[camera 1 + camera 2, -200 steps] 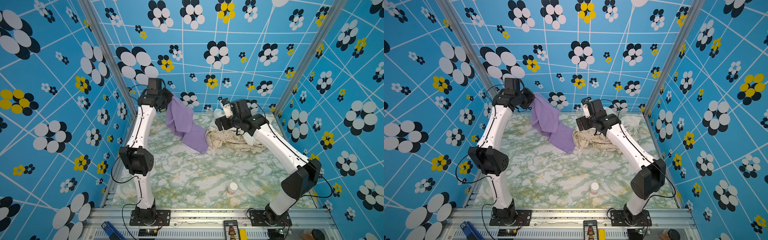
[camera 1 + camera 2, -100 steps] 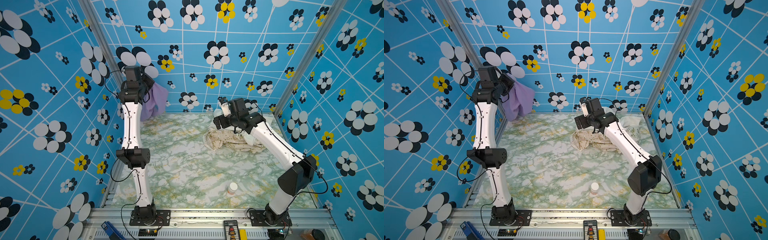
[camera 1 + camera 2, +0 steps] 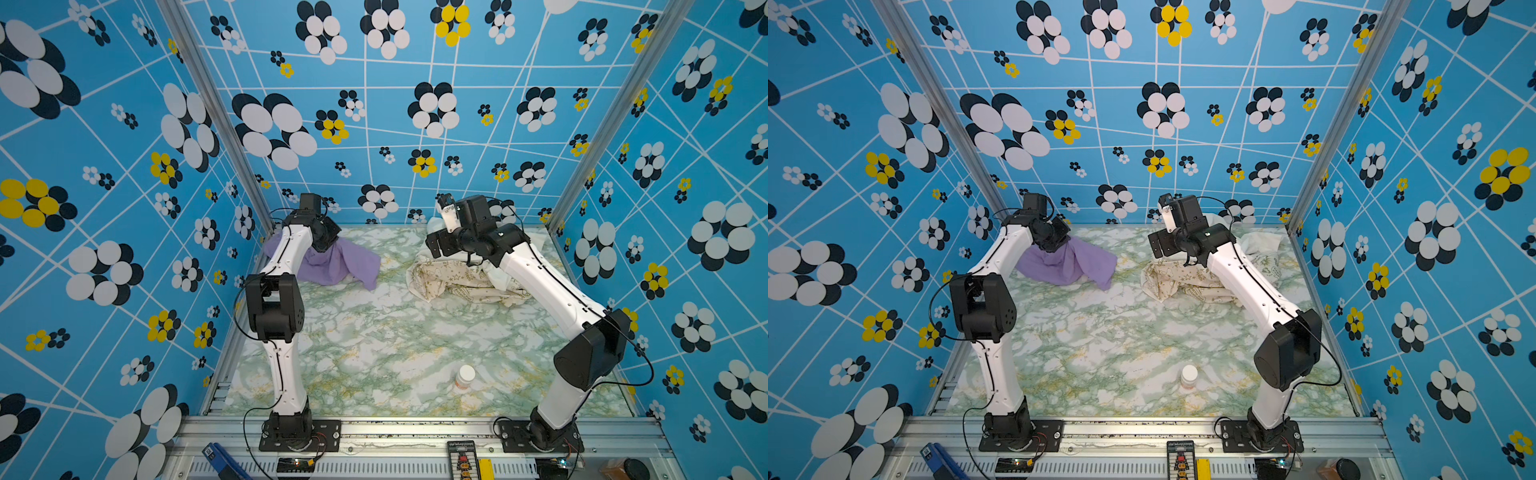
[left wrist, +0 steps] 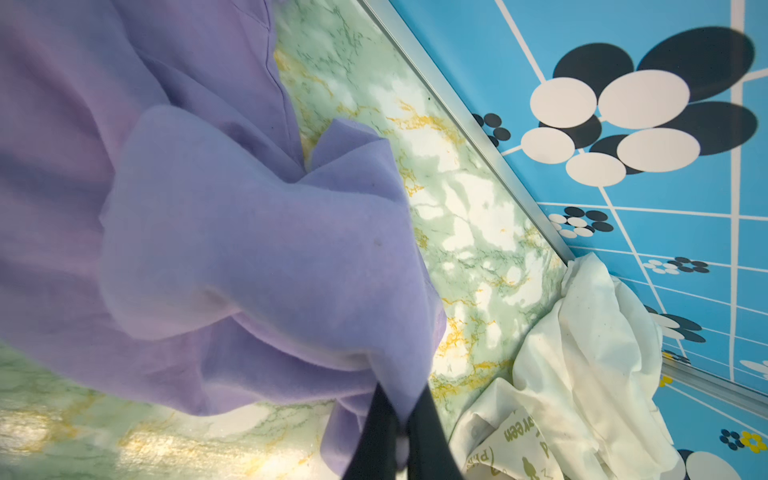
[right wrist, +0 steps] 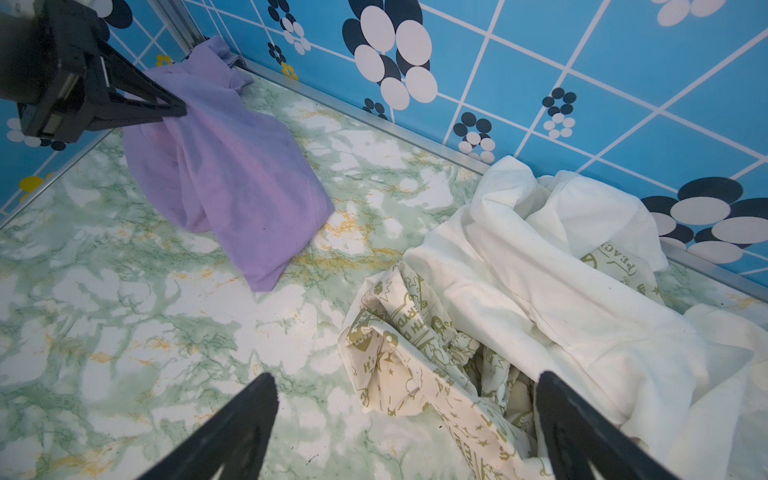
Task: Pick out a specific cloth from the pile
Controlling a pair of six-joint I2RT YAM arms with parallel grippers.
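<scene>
I'll next pull my left gripper back and down to release the fold on the bare marble there, clear of the pile.
The lavender cloth (image 3: pixel 340 266) (image 3: pixel 1071 266) lies bunched on the marble table at the back left, apart from the pile. My left gripper (image 3: pixel 328 245) (image 4: pixel 401 399) is shut on a fold of the cloth (image 4: pixel 249 232), holding that part just above the table. The pile (image 3: pixel 453 282) (image 3: pixel 1183 282) of white and cream star-printed fabric sits at the back right. My right gripper (image 3: pixel 434 245) (image 5: pixel 405 386) hovers open over the left edge of the pile (image 5: pixel 540 270), with nothing between its fingers. The right wrist view also shows the cloth (image 5: pixel 241 178) and the left gripper (image 5: pixel 166 108).
A small white bottle (image 3: pixel 464 376) (image 3: pixel 1188 376) stands on the table (image 3: pixel 374 340) near the front right. Blue flowered walls close in the left, back and right sides. The cloth lies close to the back left corner post.
The left arm swung the cloth away from the pile, up toward the left wall, then lowered it onto the table at the back left. The right arm barely moved.
</scene>
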